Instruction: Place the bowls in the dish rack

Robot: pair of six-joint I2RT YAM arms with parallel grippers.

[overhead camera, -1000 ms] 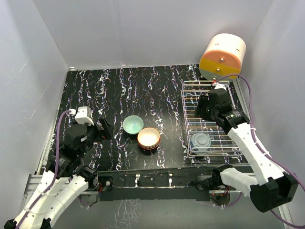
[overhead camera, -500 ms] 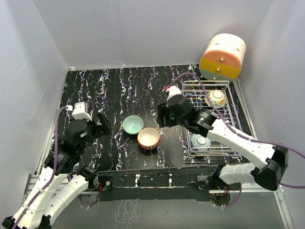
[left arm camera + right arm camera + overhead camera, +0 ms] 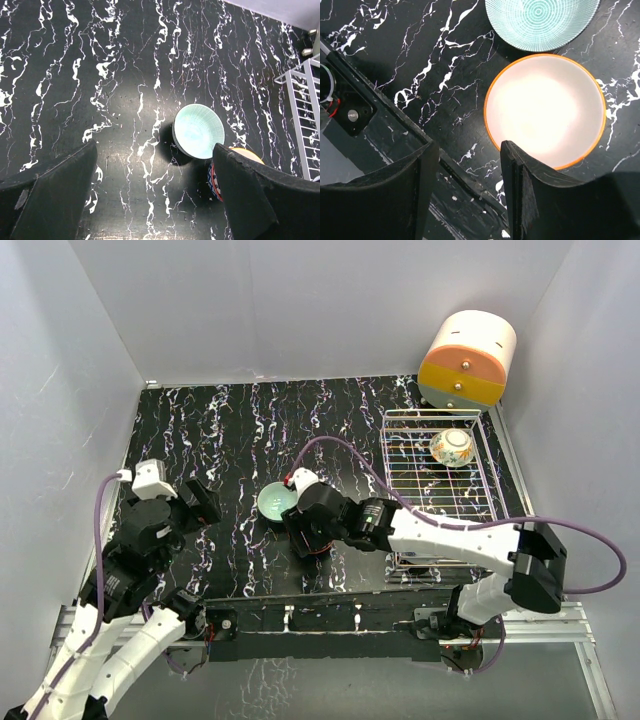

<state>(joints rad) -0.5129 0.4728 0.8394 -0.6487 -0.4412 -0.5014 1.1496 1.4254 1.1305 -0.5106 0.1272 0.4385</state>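
Note:
My right gripper has its open gap mostly outside the near rim of the white bowl (image 3: pixel 545 117) with the orange rim. It needs to lower next and ease toward the bowl, with one finger inside that rim.
The white bowl (image 3: pixel 545 117) with the orange rim stands upright inside a blue-patterned bowl on the black marbled table, and the mint green bowl (image 3: pixel 540 20) is just behind them. My right gripper (image 3: pixel 467 145) is open above the orange-rimmed white bowl's near rim; one finger (image 3: pixel 520 180) overlaps that rim. The top view shows this gripper (image 3: pixel 305 532) covering most of that bowl, beside the mint bowl (image 3: pixel 275 502). The cream bowl with the orange flower (image 3: pixel 452 447) sits in the silver dish rack (image 3: pixel 470 495). The blue-patterned bowl is mostly hidden under the orange-rimmed white bowl. My left gripper (image 3: pixel 155 147) is open and empty, left of the mint bowl (image 3: pixel 198 131).
The cream-and-orange drawer box (image 3: pixel 467 358) stands behind the rack at the back right. The table's front rail (image 3: pixel 395 100) runs just under my right gripper. Grey walls close in the table on three sides. The rack's corner (image 3: pixel 300 95) shows at the left wrist view's right edge.
My right arm has swung from the rack leftward to above the orange-rimmed white bowl, leaving the cream bowl in the rack. My left gripper has drawn back a little to the left.

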